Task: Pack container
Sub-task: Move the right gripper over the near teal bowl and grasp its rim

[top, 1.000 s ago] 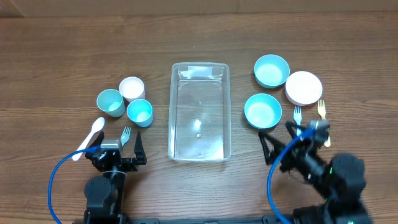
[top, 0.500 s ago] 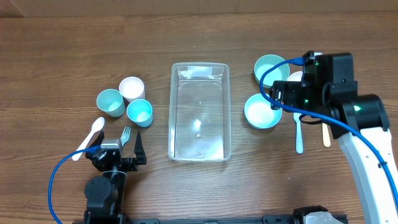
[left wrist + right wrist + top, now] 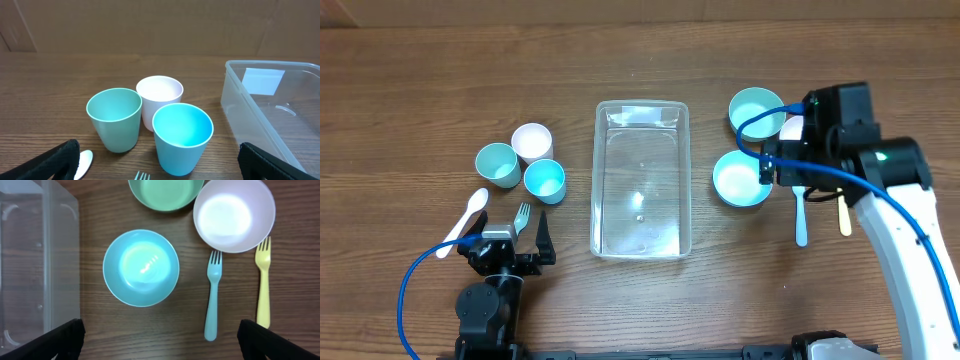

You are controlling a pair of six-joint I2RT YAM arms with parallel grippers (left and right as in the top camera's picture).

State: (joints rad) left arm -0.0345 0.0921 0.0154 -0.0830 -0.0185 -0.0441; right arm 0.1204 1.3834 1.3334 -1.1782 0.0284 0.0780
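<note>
The blue bowl's rim by the blue fork should come between the open fingers of my right gripper as I lower it next.
The clear container [image 3: 597, 180] stands empty mid-table; its wall also shows in the left wrist view [image 3: 250, 115] and the right wrist view [image 3: 47, 255]. My left gripper [image 3: 510, 245] rests open near the front edge, in front of three cups: green [image 3: 115, 117], white [image 3: 160, 95] and blue [image 3: 182, 135]. My right gripper [image 3: 160, 342] hangs open high over the blue bowl [image 3: 141, 267], holding nothing. Beside that bowl are a green bowl [image 3: 165, 192], a white bowl [image 3: 234, 215], a blue fork [image 3: 213, 297] and a yellow fork [image 3: 263, 280].
A white spoon [image 3: 465, 220] and a pale fork [image 3: 522, 215] lie just beyond the left gripper. In the overhead view the right arm [image 3: 835, 130] covers most of the white bowl. Bare wood lies in front of the container.
The right arm has swung up from the front edge to above the bowls, covering the tines of the two forks. The left arm and all objects are unmoved.
</note>
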